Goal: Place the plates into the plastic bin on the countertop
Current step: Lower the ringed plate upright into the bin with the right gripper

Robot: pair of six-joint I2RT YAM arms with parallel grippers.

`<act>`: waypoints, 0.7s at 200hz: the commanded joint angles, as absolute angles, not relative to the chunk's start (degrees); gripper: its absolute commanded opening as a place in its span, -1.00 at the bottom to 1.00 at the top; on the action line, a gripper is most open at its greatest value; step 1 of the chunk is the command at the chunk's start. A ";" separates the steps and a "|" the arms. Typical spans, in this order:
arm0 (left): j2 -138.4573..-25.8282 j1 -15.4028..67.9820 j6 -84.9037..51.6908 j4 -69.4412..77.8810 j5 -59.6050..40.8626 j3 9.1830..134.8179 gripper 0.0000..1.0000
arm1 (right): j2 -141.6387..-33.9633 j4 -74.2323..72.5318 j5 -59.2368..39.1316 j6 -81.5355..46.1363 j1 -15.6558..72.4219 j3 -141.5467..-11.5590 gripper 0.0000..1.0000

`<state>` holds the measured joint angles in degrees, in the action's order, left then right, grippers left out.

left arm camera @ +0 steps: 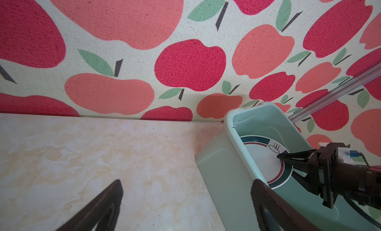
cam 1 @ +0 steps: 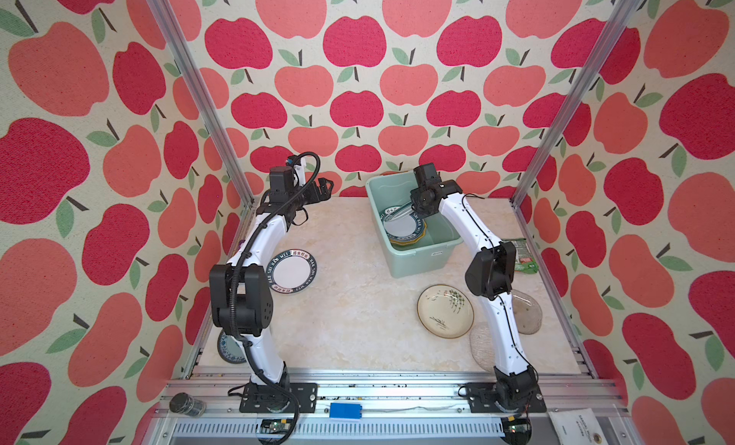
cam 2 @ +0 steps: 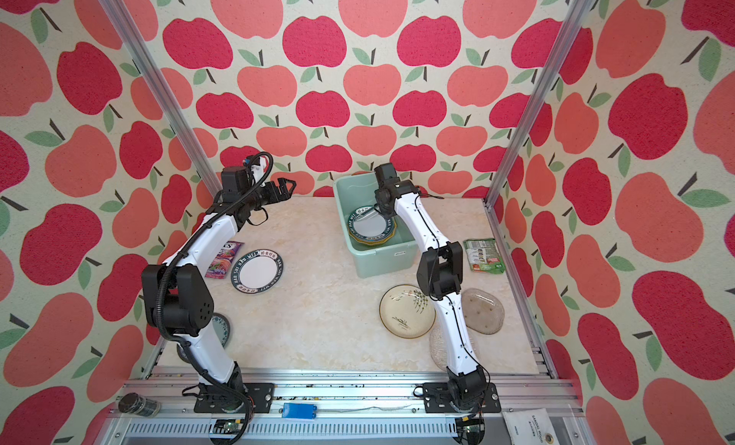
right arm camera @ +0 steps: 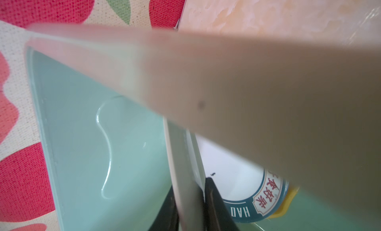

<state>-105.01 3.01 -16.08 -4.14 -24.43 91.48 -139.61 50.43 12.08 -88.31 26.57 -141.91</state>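
Note:
The flat stack lies below the tilted white plate, so I will move that plate back and down over the lettered-rim plate (cam 1: 403,226) with my right gripper to release the tilted plate's rim.
The mint-green plastic bin (cam 1: 421,253) (cam 2: 382,250) stands at the back of the countertop (cam 1: 350,304). My right gripper (left arm camera: 285,165) (right arm camera: 190,183) reaches into it, shut on the rim of a tilted white plate (left arm camera: 261,157) (right arm camera: 185,157). Under it lie a lettered-rim plate (cam 1: 399,228) (right arm camera: 237,188) and a yellow plate (right arm camera: 288,201). On the countertop lie another lettered plate (cam 1: 293,271), a cream plant plate (cam 1: 445,311), two clear glass plates (cam 2: 483,311) (cam 2: 439,343) and a blue-patterned plate (cam 1: 228,349). My left gripper (cam 1: 324,184) (left arm camera: 187,183) hangs open and empty left of the bin.
A purple packet (cam 2: 222,260) lies beside the left arm and a green packet (cam 2: 483,256) by the right wall. Aluminium posts stand at the back corners. A small jar (cam 1: 187,404) and a blue block (cam 1: 345,410) sit on the front rail.

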 commanded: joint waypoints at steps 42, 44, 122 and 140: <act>-104.14 2.95 -14.68 -5.73 -23.40 92.59 0.98 | -147.03 64.16 -1.92 -91.28 27.07 -139.86 -0.68; -104.08 2.98 -14.68 -5.78 -23.41 92.45 0.98 | -147.04 64.31 -2.00 -91.24 27.07 -139.91 -0.68; -98.28 3.34 -14.67 -6.00 -23.11 86.39 0.98 | -147.22 66.19 -1.49 -92.00 29.03 -140.22 -0.88; -96.88 3.26 -15.14 -5.46 -23.12 84.60 0.98 | -147.19 66.18 0.32 -93.36 30.07 -140.94 -0.89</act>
